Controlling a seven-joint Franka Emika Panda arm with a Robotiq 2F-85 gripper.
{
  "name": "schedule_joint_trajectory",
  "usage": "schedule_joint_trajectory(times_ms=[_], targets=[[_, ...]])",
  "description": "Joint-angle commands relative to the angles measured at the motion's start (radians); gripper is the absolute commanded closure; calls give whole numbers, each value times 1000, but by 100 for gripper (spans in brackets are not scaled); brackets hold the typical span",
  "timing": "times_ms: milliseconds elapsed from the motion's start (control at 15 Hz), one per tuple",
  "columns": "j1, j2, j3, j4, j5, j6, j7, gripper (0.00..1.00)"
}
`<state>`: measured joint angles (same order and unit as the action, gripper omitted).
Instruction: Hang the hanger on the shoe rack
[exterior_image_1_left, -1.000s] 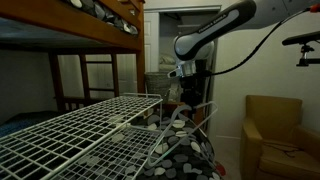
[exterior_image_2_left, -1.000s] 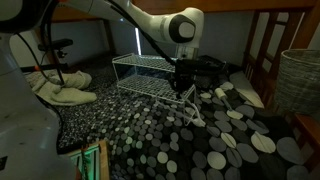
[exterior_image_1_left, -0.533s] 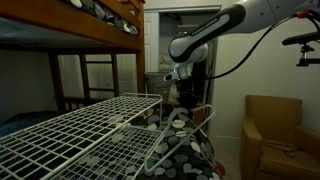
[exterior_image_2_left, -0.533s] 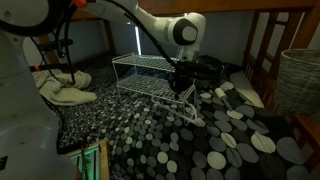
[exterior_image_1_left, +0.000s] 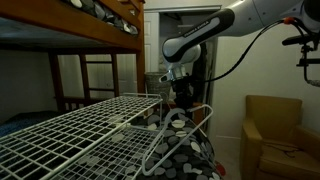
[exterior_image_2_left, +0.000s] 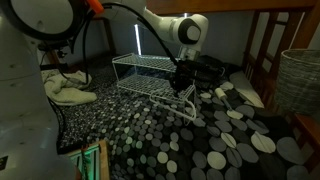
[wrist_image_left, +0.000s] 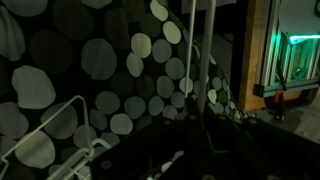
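Observation:
The hanger still hangs beside the shoe rack's far end, so I should lower slightly and shift toward that end to release it.
The hanger is a thin pale wire triangle hanging below my gripper, beside the far end of the white wire shoe rack. In an exterior view the gripper is at the rack's far end, with the hanger slanting down over the spotted fabric. In the wrist view two pale hanger wires run up from between the dark jaws, and a rack corner shows at lower left. The gripper looks shut on the hanger.
Black-and-white spotted fabric covers the bed around the rack. A wooden bunk bed stands behind the rack, an armchair to one side. A wicker basket and a pale towel lie nearby.
The arm and gripper have shifted a little toward the rack, carrying the hanger with them. The rack has not moved.

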<state>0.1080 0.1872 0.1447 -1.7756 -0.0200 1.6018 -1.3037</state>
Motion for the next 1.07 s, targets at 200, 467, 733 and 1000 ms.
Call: schedule_joint_trajectory(times_ms=[200,467,733,1000], targets=[[12,62,16,61,6,-30,65,99],[16,77,21,70,-9,-44,75,99],[18,84,25,70,-15,-56,80,99],[19,82,28,67,-18,-52,99,64]])
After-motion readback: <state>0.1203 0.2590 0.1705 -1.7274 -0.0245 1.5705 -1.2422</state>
